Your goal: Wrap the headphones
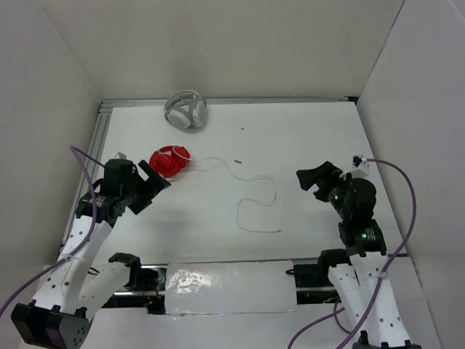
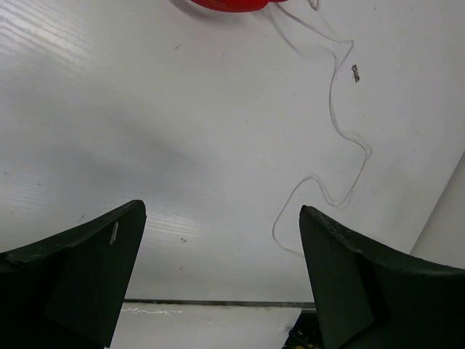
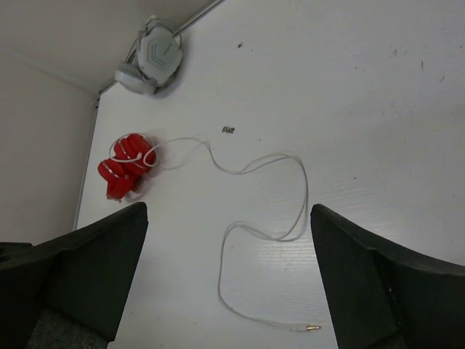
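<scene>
The red headphones lie outward of my open, empty fingers, so I will lower my left gripper and reach outward onto their near edge [image 1: 157,166] [image 2: 234,6] to close there.
The red headphones [image 1: 170,161] lie folded on the white table at the left, with a few loops of white cable over them. The rest of the cable [image 1: 258,190] snakes loose to the right and toward the front, ending in a gold plug [image 3: 312,328]. My left gripper [image 1: 151,183] is open and empty just in front of and to the left of the headphones, whose edge shows at the top of the left wrist view [image 2: 225,4]. My right gripper [image 1: 314,182] is open and empty, right of the cable. The right wrist view shows the headphones [image 3: 127,166] and the cable [image 3: 298,211].
White-grey headphones [image 1: 186,110] lie against the back wall, also in the right wrist view [image 3: 152,58]. A small dark speck [image 1: 240,161] lies by the cable. White walls enclose the table on the left, back and right. A shiny sheet [image 1: 232,287] covers the front edge between the arm bases.
</scene>
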Robot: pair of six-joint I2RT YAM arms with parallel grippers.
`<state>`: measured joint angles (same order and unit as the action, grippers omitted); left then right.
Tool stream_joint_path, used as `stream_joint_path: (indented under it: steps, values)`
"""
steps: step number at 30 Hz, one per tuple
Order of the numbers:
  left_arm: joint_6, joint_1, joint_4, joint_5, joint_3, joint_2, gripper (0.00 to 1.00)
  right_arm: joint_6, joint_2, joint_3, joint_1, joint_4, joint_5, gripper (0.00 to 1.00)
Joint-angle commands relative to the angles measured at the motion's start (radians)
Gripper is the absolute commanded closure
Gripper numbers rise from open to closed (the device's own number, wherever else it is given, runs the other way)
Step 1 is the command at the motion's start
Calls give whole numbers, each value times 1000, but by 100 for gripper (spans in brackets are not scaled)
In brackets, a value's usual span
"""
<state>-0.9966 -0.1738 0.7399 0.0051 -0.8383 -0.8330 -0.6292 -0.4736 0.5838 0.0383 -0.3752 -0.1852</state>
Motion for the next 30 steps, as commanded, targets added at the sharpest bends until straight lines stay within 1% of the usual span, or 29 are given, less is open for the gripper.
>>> stream_joint_path:
  steps: [1, 2, 5, 6, 7, 8, 9, 10, 11, 12, 13, 14, 15, 16, 18, 19, 21, 22, 23, 25, 27, 30]
  values:
    - [-16, -4, 0, -37, -24, 23, 1, 7, 21, 40, -3, -11, 2, 0]
    - [-5, -3, -20, -39, -19, 18, 1, -10, 47, 28, -3, -1, 42, 0]
    - [15, 3, -60, -37, -10, -29, 1, 20, 98, -22, -3, 60, 53, 0]
    - [22, 19, -71, -42, -13, -52, 1, 35, 137, -65, -3, 106, 43, 0]
    - [16, 34, -57, -45, -37, -76, 1, 20, 153, -81, -3, 114, 53, 0]
    - [9, 52, -44, -48, -53, -136, 1, -6, 164, -102, -3, 117, 76, 0]
    - [-3, 101, -34, -42, -64, -164, 1, -21, 174, -107, -3, 127, 96, 0]
    - [13, 129, -59, -21, -74, -188, 1, -12, 171, -111, -5, 137, 90, 0]
    - [32, 202, -77, 8, -76, -237, 1, -7, 162, -95, -3, 136, 86, 0]
    - [62, 224, -101, 85, -73, -261, 1, -16, 129, -79, -5, 113, 76, 0]
    - [72, 253, -147, 117, -71, -281, 1, -10, 101, -59, -5, 102, 61, 0]
    - [73, 296, -160, 140, -73, -323, 1, 11, 74, -30, -5, 101, 29, 0]
    - [61, 310, -174, 142, -79, -346, 1, 35, 11, -12, -5, 76, -2, 0]
    - [50, 327, -195, 141, -84, -391, 2, 28, -22, 13, -5, 59, 0, 0]
    - [30, 332, -211, 153, -114, -438, 4, 13, -66, 1, -5, 76, 7, 0]
    - [17, 330, -217, 153, -125, -490, 6, 0, -65, -13, -3, 88, 45, 0]
    - [-16, 327, -231, 168, -162, -550, 6, -32, -34, -53, -3, 120, 76, 0]
    - [-31, 324, -226, 188, -176, -613, 5, -36, -14, -70, -2, 124, 119, 0]
    - [-57, 324, -199, 194, -217, -645, 5, -40, 19, -71, -2, 114, 142, 0]
    - [-89, 321, -180, 199, -243, -719, 4, -24, 53, -71, -2, 105, 182, 0]
    - [-128, 319, -171, 191, -260, -751, 5, -24, 95, -67, 0, 70, 223, 0]
    - [-181, 316, -154, 181, -274, -781, 4, -18, 119, -67, 0, 44, 233, 0]
